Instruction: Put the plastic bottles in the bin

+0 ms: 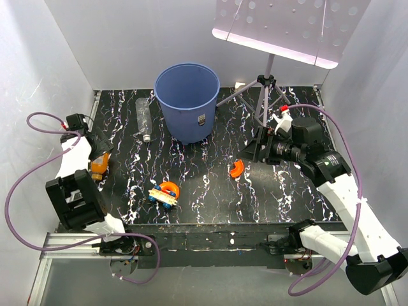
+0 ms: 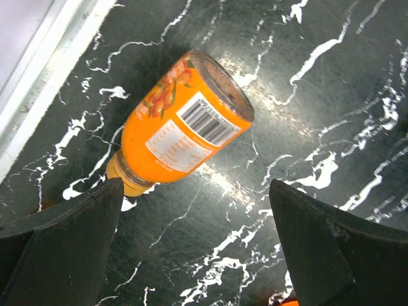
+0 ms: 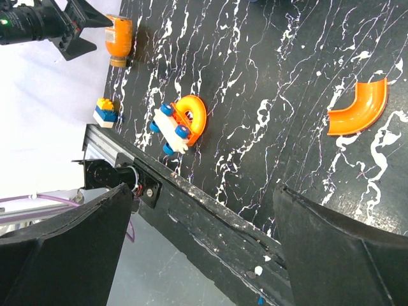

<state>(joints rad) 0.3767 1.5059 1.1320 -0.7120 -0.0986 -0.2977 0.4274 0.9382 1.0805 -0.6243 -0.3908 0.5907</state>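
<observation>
My left gripper lowers to the orange juice bottle, around its labelled body [image 1: 99, 165] [image 2: 183, 125], next and closes, because the bottle lies on its side below my open fingers.
An orange juice bottle [image 1: 98, 167] lies on its side at the table's left edge; it also shows in the left wrist view [image 2: 185, 124] and the right wrist view [image 3: 119, 39]. My left gripper [image 1: 100, 153] hovers right over it, open and empty [image 2: 196, 191], with the bottle's neck end by the left finger [image 2: 76, 236]. A clear plastic bottle [image 1: 144, 118] lies left of the blue bin [image 1: 187, 102]. The bin stands upright at the back middle. My right gripper [image 1: 252, 152] is open and empty [image 3: 201, 191], raised over the table's right half.
An orange curved track piece [image 1: 236, 168] lies below the right gripper and shows in the right wrist view [image 3: 360, 108]. A toy car on an orange arch [image 1: 164, 192] sits near the front. A tripod stand [image 1: 268, 95] is at the back right. A small block [image 3: 105, 111] lies on the table's left side.
</observation>
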